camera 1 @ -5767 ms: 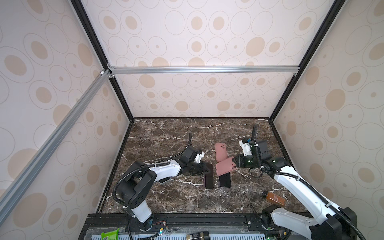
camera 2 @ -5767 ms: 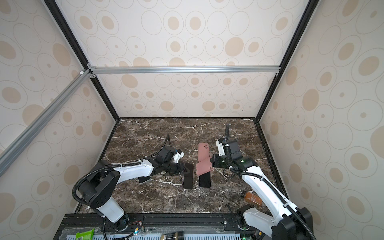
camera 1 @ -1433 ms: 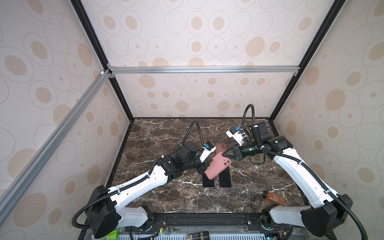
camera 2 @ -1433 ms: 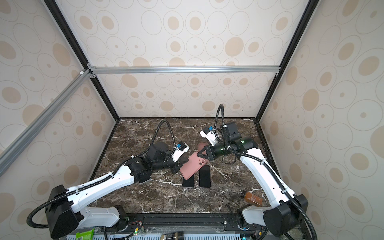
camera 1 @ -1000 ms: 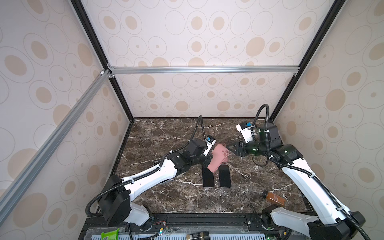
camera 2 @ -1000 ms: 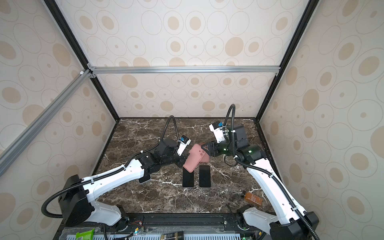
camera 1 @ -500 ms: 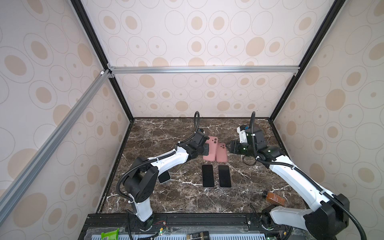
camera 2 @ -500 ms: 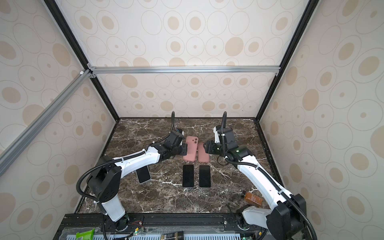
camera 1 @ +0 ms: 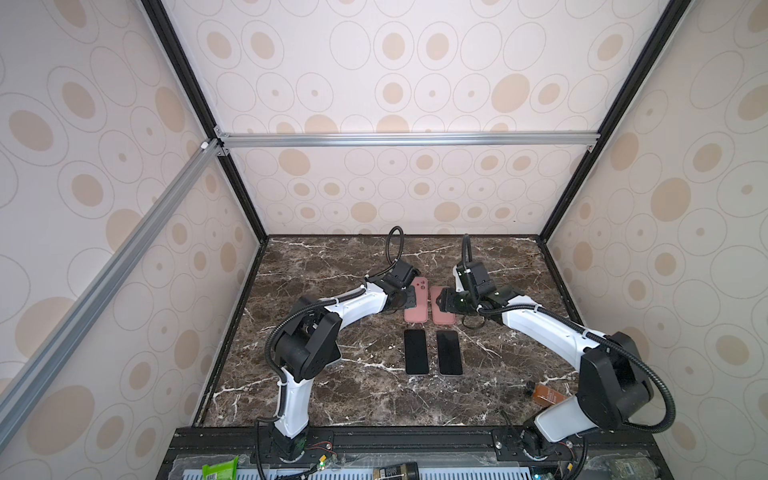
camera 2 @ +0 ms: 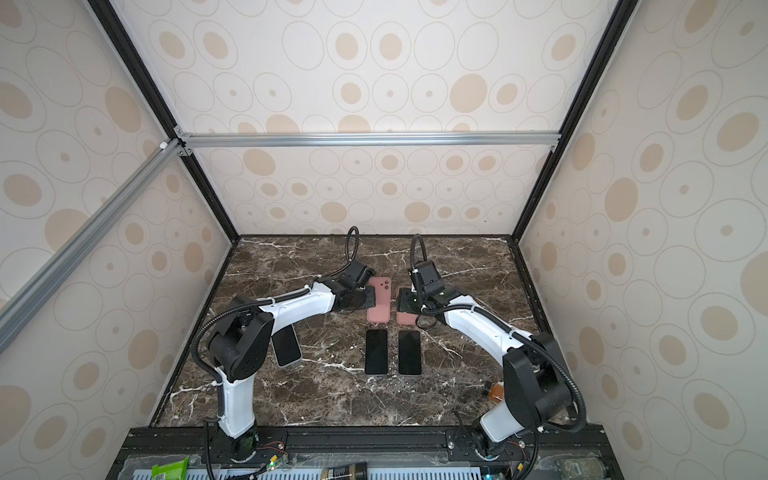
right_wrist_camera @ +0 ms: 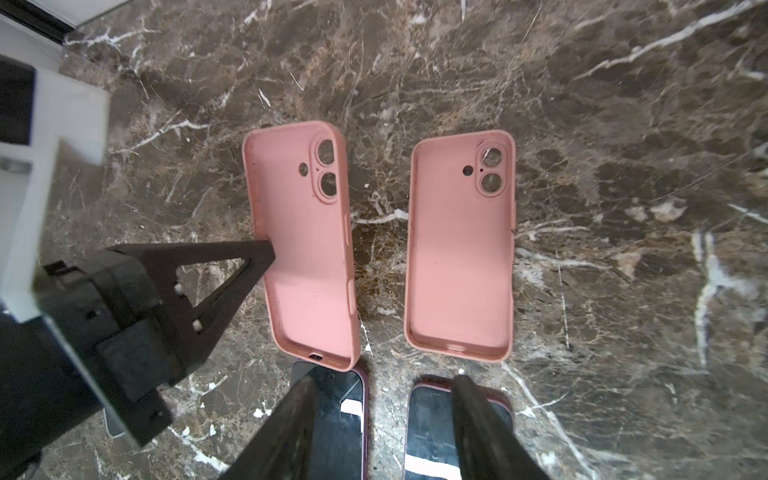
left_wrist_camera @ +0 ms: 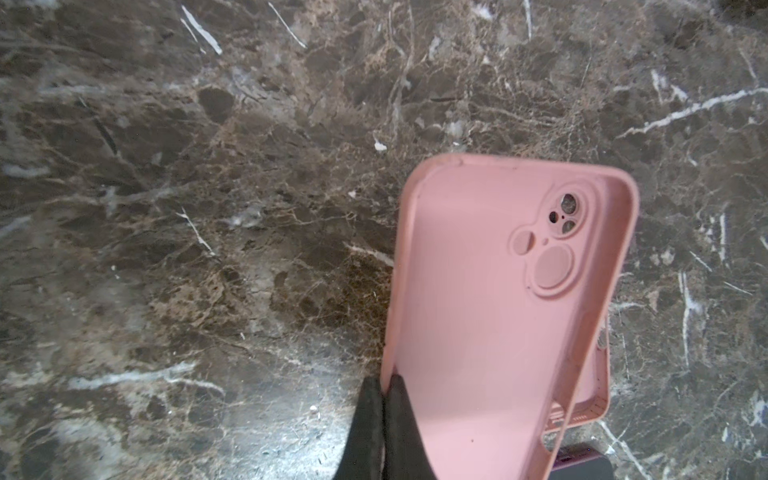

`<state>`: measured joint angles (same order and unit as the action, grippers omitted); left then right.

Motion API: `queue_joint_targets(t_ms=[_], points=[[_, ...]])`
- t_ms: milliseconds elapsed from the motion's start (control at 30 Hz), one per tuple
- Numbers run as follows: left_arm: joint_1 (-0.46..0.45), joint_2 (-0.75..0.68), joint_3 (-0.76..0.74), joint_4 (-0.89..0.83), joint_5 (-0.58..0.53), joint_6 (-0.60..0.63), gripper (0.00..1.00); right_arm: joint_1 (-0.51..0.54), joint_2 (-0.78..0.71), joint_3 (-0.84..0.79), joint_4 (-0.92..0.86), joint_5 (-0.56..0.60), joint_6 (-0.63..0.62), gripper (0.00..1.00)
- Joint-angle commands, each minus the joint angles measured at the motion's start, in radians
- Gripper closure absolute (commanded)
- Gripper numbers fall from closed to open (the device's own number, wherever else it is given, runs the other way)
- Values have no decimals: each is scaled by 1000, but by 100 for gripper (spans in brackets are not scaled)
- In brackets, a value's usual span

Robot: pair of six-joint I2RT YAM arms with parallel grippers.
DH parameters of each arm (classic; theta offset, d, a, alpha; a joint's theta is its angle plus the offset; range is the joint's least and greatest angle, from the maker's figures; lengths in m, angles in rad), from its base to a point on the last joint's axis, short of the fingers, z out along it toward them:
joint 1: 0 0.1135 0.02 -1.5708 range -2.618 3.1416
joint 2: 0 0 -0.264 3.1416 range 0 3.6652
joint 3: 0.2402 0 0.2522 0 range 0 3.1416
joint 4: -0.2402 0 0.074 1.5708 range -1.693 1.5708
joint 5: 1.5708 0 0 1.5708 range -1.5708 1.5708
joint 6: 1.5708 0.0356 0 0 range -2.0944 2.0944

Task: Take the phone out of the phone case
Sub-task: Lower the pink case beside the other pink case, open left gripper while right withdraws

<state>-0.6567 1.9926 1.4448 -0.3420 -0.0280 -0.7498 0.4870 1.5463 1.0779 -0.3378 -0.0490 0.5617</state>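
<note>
I should next move my left gripper down, lay the pink case flat on the marble (camera 1: 416, 310) beside the other case and let go of its side, because the pink case is hanging tilted.
Two empty pink phone cases lie side by side at the back middle of the marble table (camera 1: 332, 374): the left case (camera 1: 416, 305) (right_wrist_camera: 307, 241) and the right case (camera 1: 444, 313) (right_wrist_camera: 461, 245). My left gripper (camera 1: 409, 300) (left_wrist_camera: 386, 380) is shut on the left case's side rim (left_wrist_camera: 498, 311), holding it slightly tilted. My right gripper (camera 1: 444, 300) (right_wrist_camera: 382, 399) hovers open over the right case, with nothing between its fingers. Two dark phones (camera 1: 416, 352) (camera 1: 449, 353) lie screen up just in front of the cases, also in the right wrist view (right_wrist_camera: 340, 415) (right_wrist_camera: 428, 432).
A third phone (camera 2: 286, 345) with a pale rim lies by the left arm's elbow. An amber bottle (camera 1: 546, 395) lies at the front right near the right arm's base. Patterned walls close the table on three sides. A green packet (camera 1: 220, 471) sits in front of the front rail.
A second ago my left gripper held the pink case in the air over the phones. It has since moved back and lowered it beside the other case. The right gripper has moved left over the right case.
</note>
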Motion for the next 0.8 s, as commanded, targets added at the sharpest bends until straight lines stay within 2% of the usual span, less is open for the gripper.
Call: queue_joint_targets(t_ms=[0,300,700,767], points=[[12,36,82,-74,-15,-36,100,6,30,46,14,-2,21,45],[18,135,200,-168,-27,-21,100,7,47,47,6,-8,12,44],[21,199,253,-221,-67,-20,100,6,48,24,-1,-25,-8,42],[20,202,255,-223,-67,-22,95,6,48,22,-3,-23,-8,42]])
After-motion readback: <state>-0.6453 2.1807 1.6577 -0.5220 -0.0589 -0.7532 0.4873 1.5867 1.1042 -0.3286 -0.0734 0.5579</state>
